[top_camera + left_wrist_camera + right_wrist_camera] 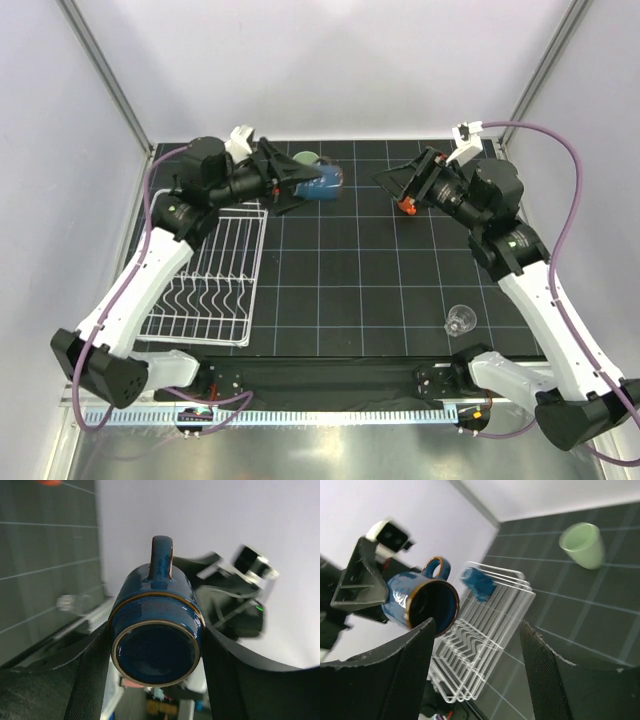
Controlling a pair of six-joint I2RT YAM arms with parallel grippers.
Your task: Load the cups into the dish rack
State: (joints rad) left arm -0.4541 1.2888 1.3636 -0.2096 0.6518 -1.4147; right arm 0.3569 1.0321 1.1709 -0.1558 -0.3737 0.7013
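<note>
My left gripper moves back, down and to the left in the top view next and releases the dark blue mug on the rack's near end [214,322], which stands empty.
My left gripper [298,182] is shut on a dark blue mug [324,182] and holds it in the air to the right of the white wire dish rack [215,280]. In the left wrist view the mug [156,650] shows its base between my fingers, handle up. The pale green tumbler [304,158] stands just behind it. My right gripper [396,184] is open and empty, partly hiding the orange cup in the top view [407,206]. In the right wrist view [475,670] a lighter blue mug [477,584] lies at the rack's far end [485,630]. The clear glass [460,320] stands at the near right.
The black gridded mat [350,270] covers the table between the arms. White walls and metal frame posts [105,75] close in the back and sides. The left arm [160,260] reaches over the rack's left side.
</note>
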